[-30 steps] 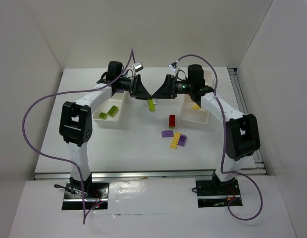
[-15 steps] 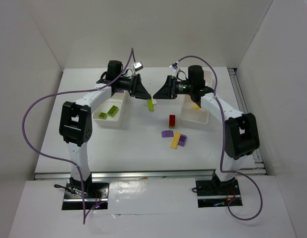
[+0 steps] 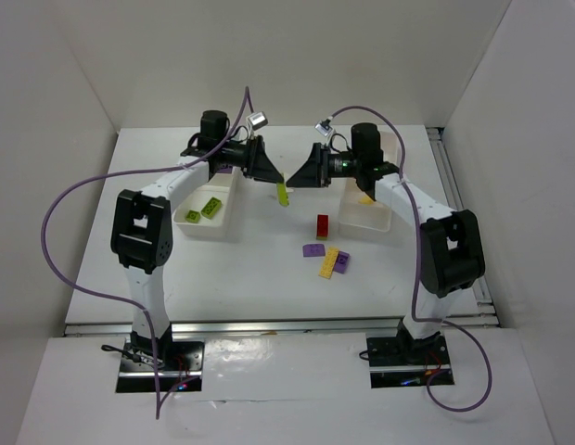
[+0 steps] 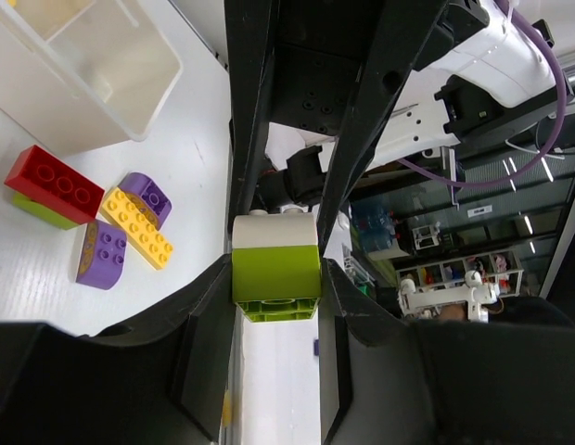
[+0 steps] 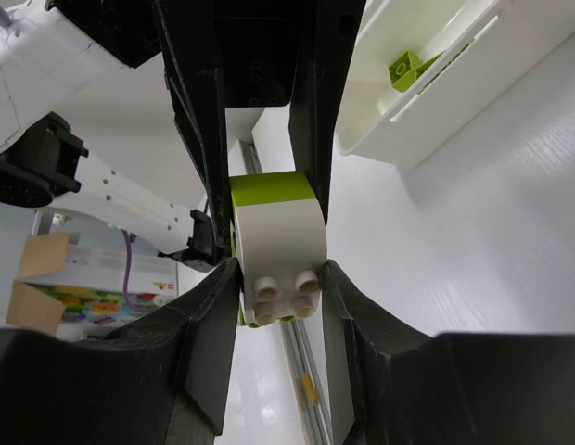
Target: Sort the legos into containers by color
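My left gripper should next move to its left in the top view, over the tray of matching lime green bricks below, then turn downward, lower and let go.
My left gripper (image 3: 272, 176) and right gripper (image 3: 297, 177) meet tip to tip above the table's back middle. Between them hangs a joined piece (image 3: 283, 195). In the left wrist view my left gripper (image 4: 276, 278) is shut on its lime green brick (image 4: 276, 278), with the white brick (image 4: 274, 232) beyond. In the right wrist view my right gripper (image 5: 280, 278) is shut on the white brick (image 5: 278, 246). The left tray (image 3: 209, 227) holds lime green bricks (image 3: 211, 207). The right tray (image 3: 366, 221) holds a yellow piece (image 3: 366, 198).
On the table between the trays lie a red brick (image 3: 322, 225), a purple piece (image 3: 313, 250), a yellow brick (image 3: 330, 261) and another purple piece (image 3: 342, 262). In the left wrist view a lime green piece (image 4: 37, 210) lies under the red brick (image 4: 54, 184).
Both grippers have shifted very slightly toward the back while still holding the joined piece between them. The bricks on the table have not moved.
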Available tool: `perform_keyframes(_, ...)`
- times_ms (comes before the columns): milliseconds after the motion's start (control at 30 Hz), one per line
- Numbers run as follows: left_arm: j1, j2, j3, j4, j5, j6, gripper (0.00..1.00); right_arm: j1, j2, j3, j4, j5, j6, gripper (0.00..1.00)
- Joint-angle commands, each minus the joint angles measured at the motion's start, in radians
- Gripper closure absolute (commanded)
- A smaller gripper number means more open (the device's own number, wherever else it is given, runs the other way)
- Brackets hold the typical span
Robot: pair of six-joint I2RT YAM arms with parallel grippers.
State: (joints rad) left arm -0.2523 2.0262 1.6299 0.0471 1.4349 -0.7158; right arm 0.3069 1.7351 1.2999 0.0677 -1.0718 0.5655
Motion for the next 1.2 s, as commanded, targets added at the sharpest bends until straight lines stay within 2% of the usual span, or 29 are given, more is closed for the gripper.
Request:
perform_keyframes(0, -0.002, -0.044, 0.010, 0.066, 0.032, -0.020, 1.00, -0.003, 0.000, -0.008, -0.040, 0.038, -0.039, 0.81)
perform_keyframes(67, -0.002, -0.035, 0.010, 0.054, 0.032, -0.011, 1.00, -0.015, -0.022, -0.019, -0.071, 0.100, -0.039, 0.87)
perform_keyframes(167, 0.007, -0.026, 0.019, 0.007, 0.032, 0.013, 1.00, -0.026, -0.074, -0.019, -0.158, 0.223, -0.079, 0.89)
perform_keyframes(400, 0.018, -0.007, 0.028, -0.059, 0.010, 0.064, 1.00, -0.058, -0.167, -0.059, -0.230, 0.452, -0.102, 0.89)
perform_keyframes(633, 0.018, 0.011, 0.028, -0.018, -0.013, 0.010, 1.00, -0.068, -0.190, -0.050, -0.261, 0.513, -0.102, 0.89)
perform_keyframes(767, 0.027, 0.022, 0.077, -0.215, -0.082, 0.130, 1.00, -0.068, -0.212, -0.050, -0.308, 0.617, -0.114, 0.89)
perform_keyframes(867, 0.027, 0.032, 0.171, -0.514, -0.278, 0.260, 1.00, -0.068, -0.224, -0.025, -0.386, 0.694, -0.154, 0.89)
perform_keyframes(900, 0.036, 0.045, 0.255, -0.614, -0.453, 0.330, 1.00, -0.068, -0.235, -0.016, -0.397, 0.704, -0.165, 0.89)
perform_keyframes(933, 0.036, 0.045, 0.290, -0.767, -0.559, 0.343, 1.00, -0.068, -0.244, -0.016, -0.398, 0.713, -0.174, 0.89)
perform_keyframes(967, 0.036, 0.045, 0.318, -0.826, -0.671, 0.343, 1.00, -0.068, -0.244, -0.016, -0.408, 0.713, -0.174, 0.89)
perform_keyframes(1000, 0.047, 0.011, 0.333, -0.866, -0.870, 0.328, 1.00, -0.068, -0.244, -0.016, -0.408, 0.713, -0.174, 0.89)
perform_keyframes(1100, 0.091, -0.108, 0.279, -0.900, -1.093, 0.299, 1.00, -0.077, -0.244, -0.016, -0.408, 0.713, -0.174, 0.89)
perform_keyframes(1167, 0.134, -0.167, 0.200, -0.900, -1.174, 0.285, 1.00, -0.077, -0.233, -0.016, -0.408, 0.704, -0.174, 0.89)
